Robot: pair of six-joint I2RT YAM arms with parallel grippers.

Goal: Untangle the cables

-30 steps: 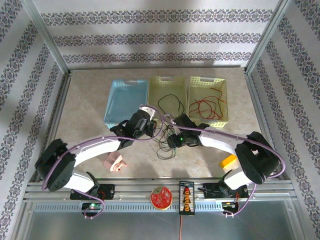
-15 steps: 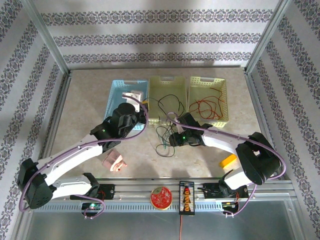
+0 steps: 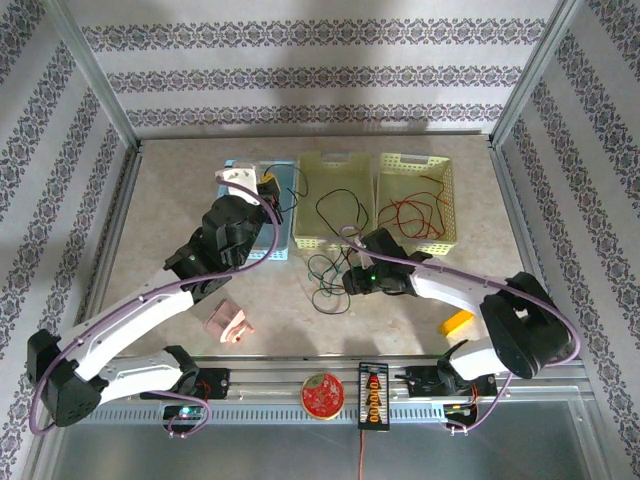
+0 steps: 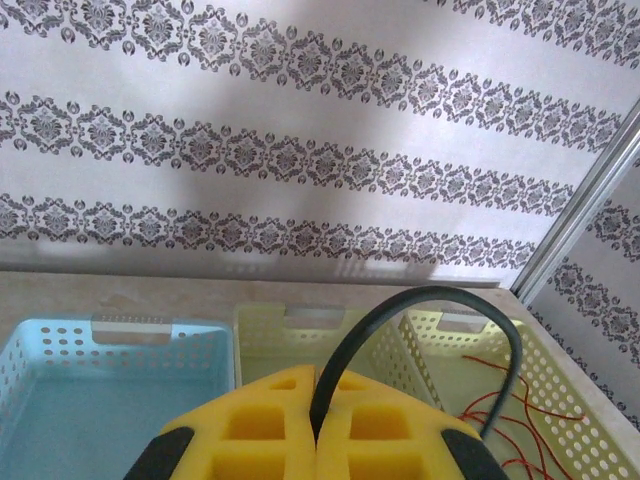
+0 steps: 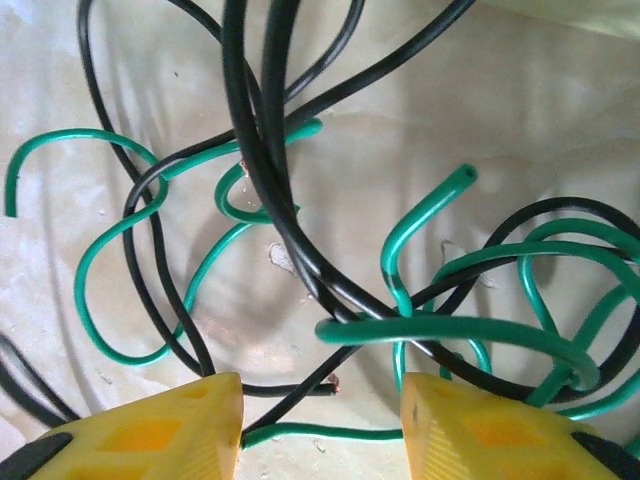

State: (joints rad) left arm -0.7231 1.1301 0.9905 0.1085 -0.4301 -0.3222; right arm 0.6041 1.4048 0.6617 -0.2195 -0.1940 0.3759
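Note:
My left gripper is to go across and down over the middle yellow basket (image 3: pixel 335 160) (image 4: pixel 285 350), which is below it toward the red cables, to release where another black cable lies.
Green and black cables (image 3: pixel 325 282) lie tangled on the table in front of the baskets. My right gripper (image 3: pixel 349 284) hangs low over them, open; in the right wrist view green cable (image 5: pixel 450 328) and black cable (image 5: pixel 262 170) cross between its fingers (image 5: pixel 320 405). My left gripper (image 3: pixel 262 184) is raised over the blue basket (image 3: pixel 283 232). It is shut (image 4: pixel 318 395) on a black cable (image 4: pixel 430 296), which arcs up and off to the right. Another black cable (image 3: pixel 338 205) lies in the middle yellow basket (image 3: pixel 335 160). Red cables (image 3: pixel 415 212) lie in the right yellow basket (image 3: pixel 414 162).
A pink object (image 3: pixel 228 322) lies near the left arm's base side. A yellow block (image 3: pixel 455 322) sits by the right arm. On the front rail are a red disc (image 3: pixel 322 393) and a black connector strip (image 3: pixel 372 396). Patterned walls close in the table.
My left arm has risen from the tangle and swung back and left to above the blue basket, taking the black cable with it. The right gripper has stayed over the tangle.

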